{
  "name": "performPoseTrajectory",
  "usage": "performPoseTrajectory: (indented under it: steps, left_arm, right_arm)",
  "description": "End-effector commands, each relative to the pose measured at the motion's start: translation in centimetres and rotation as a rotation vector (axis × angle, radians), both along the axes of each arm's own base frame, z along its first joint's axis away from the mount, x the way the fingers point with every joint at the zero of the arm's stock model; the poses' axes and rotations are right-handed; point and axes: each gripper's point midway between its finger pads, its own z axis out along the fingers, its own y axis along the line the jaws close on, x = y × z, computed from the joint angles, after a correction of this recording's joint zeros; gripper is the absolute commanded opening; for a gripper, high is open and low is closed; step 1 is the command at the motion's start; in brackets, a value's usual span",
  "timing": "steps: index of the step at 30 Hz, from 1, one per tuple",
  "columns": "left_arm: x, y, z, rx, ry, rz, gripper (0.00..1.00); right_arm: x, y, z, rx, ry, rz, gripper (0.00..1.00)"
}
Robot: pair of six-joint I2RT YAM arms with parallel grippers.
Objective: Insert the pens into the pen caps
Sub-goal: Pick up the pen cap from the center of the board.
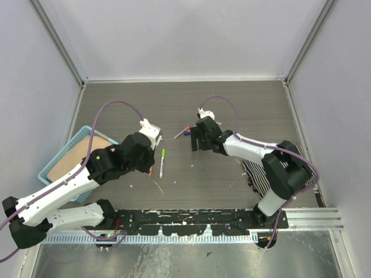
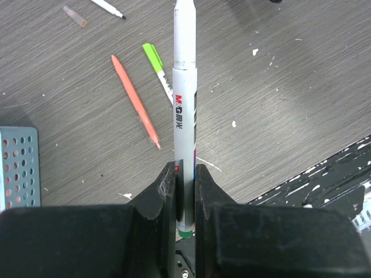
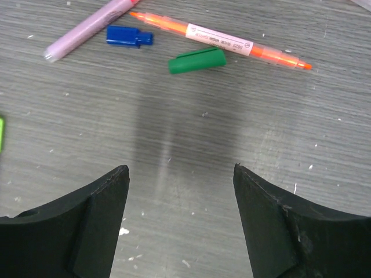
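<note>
My right gripper moves outward and down onto the green cap (image 3: pixel 197 60) next, since the end of the held pen is green too.
My left gripper (image 2: pixel 185 168) is shut on a white-barrelled pen (image 2: pixel 185 87) with a green end, held above the table; it is left of centre in the top view (image 1: pixel 149 157). Beyond it lie a thin orange pen (image 2: pixel 134 101), a green-capped pen (image 2: pixel 156 63) and a dark-tipped pen (image 2: pixel 107 7). My right gripper (image 3: pixel 181 168) is open and empty above the table (image 1: pixel 196 140). Ahead of it lie a green cap (image 3: pixel 197 60), a blue cap (image 3: pixel 128 36), an orange highlighter (image 3: pixel 220 39) and a lilac pen (image 3: pixel 93 28).
A blue basket (image 1: pixel 49 168) with a tan board inside stands at the left. A striped cloth (image 1: pixel 261 174) lies under the right arm. A black rail (image 1: pixel 191 223) runs along the near edge. A clear pinkish cap (image 2: pixel 75 16) lies near the dark-tipped pen.
</note>
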Motion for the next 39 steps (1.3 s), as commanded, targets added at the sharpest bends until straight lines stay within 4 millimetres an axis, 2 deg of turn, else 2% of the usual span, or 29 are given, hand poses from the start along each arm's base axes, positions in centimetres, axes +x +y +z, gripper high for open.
performPoseTrajectory:
  steps: [1,11,18,29,39]
  left_arm:
    - [0.3,0.5,0.6,0.028,-0.026,-0.007,0.00]
    - [0.6,0.6,0.6,0.044,-0.039,-0.006,0.00]
    - [0.7,0.4,0.9,0.036,-0.048,-0.019,0.00]
    - [0.7,0.3,0.7,0.031,-0.055,-0.024,0.00]
    - [0.8,-0.1,0.4,0.035,-0.047,-0.036,0.00]
  right_arm:
    - [3.0,1.6,1.8,0.021,-0.082,0.024,0.78]
    - [5.0,2.5,-0.5,-0.038,-0.061,0.055,0.77]
    - [5.8,2.2,-1.8,-0.057,-0.045,0.053,0.77]
    - [7.2,1.4,-3.0,-0.080,-0.032,0.047,0.77]
    - [7.8,1.6,-3.6,-0.077,-0.021,0.073,0.75]
